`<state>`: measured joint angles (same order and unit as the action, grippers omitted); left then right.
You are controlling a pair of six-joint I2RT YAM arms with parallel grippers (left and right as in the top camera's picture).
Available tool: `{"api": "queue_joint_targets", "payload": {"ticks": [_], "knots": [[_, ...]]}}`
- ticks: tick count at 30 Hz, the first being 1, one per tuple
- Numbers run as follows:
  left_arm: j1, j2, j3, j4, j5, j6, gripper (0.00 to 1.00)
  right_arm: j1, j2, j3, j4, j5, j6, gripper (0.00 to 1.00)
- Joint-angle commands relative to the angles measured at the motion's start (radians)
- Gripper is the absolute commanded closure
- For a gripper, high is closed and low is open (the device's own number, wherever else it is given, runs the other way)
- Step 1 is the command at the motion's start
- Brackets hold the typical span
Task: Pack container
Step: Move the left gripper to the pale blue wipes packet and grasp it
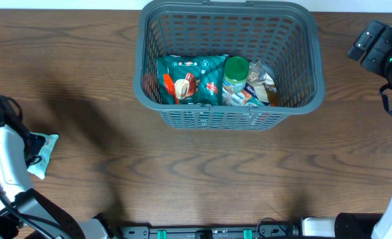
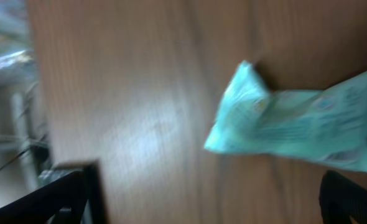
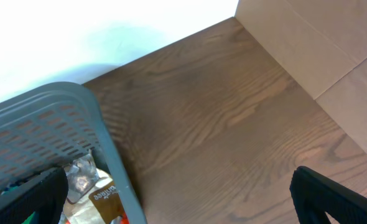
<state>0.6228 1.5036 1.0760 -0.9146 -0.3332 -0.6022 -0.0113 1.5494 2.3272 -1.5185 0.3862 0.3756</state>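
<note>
My left gripper moves down next, turning and shifting onto the pale teal packet [image 1: 44, 154], toward the right in the left wrist view.
The dark grey slotted basket [image 1: 295, 73] stands at the back centre of the table. Inside it lie a dark green snack packet [image 1: 189, 79], a jar with a green lid [image 1: 236, 74] and a crinkly brown and clear packet [image 1: 262, 85]. A pale teal packet [image 1: 44, 154] lies on the wood at the far left. It is blurred in the left wrist view [image 2: 295, 124]. My left gripper [image 2: 202, 205] is open beside it, with nothing between its fingers. My right gripper [image 3: 177, 193] is open and empty, just outside the basket's right corner [image 3: 102, 130].
The table is dark wood. Its left edge [image 2: 34, 112] lies close to the teal packet. A cardboard panel [image 3: 320, 43] stands at the far right beyond the basket. The right arm [image 1: 382, 53] hangs over the back right corner.
</note>
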Motion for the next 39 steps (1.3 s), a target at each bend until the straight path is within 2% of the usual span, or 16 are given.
{"api": "queue_joint_targets", "payload": {"ticks": [1, 9, 18, 24, 28, 32, 33, 34, 35, 36, 39], "knots": [[0.016, 0.006, -0.010, 0.052, 0.115, 0.196, 0.02, -0.008, 0.002, 0.002, -0.001, 0.013, 0.013, 0.01], [0.013, 0.060, -0.027, 0.208, 0.150, 0.459, 0.01, -0.008, 0.001, 0.002, -0.001, 0.013, 0.013, 0.01], [0.013, 0.174, -0.027, 0.224, 0.172, 0.702, 0.01, -0.008, 0.002, 0.002, -0.001, 0.013, 0.013, 0.01], [0.013, 0.241, -0.027, 0.239, 0.225, 0.795, 0.00, -0.008, 0.002, 0.002, -0.001, 0.013, 0.013, 0.01], [0.013, 0.283, -0.027, 0.245, 0.225, 0.833, 0.07, -0.008, 0.002, 0.002, -0.001, 0.013, 0.013, 0.01], [0.013, 0.320, -0.027, 0.255, 0.225, 0.846, 0.21, -0.008, 0.002, 0.002, -0.001, 0.013, 0.013, 0.01], [0.013, 0.327, -0.027, 0.256, 0.225, 0.846, 0.27, -0.008, 0.002, 0.002, -0.001, 0.013, 0.013, 0.01], [0.013, 0.333, -0.027, 0.261, 0.226, 0.846, 0.37, -0.008, 0.002, 0.002, -0.001, 0.013, 0.013, 0.01], [0.013, 0.337, -0.027, 0.267, 0.226, 0.845, 0.77, -0.008, 0.002, 0.002, -0.001, 0.013, 0.013, 0.01], [0.013, 0.337, -0.027, 0.270, 0.226, 0.842, 0.94, -0.008, 0.002, 0.002, -0.001, 0.013, 0.013, 0.01], [0.004, 0.335, -0.025, 0.280, 0.225, 0.781, 0.94, -0.008, 0.002, 0.002, -0.001, 0.013, 0.013, 0.01]]}}
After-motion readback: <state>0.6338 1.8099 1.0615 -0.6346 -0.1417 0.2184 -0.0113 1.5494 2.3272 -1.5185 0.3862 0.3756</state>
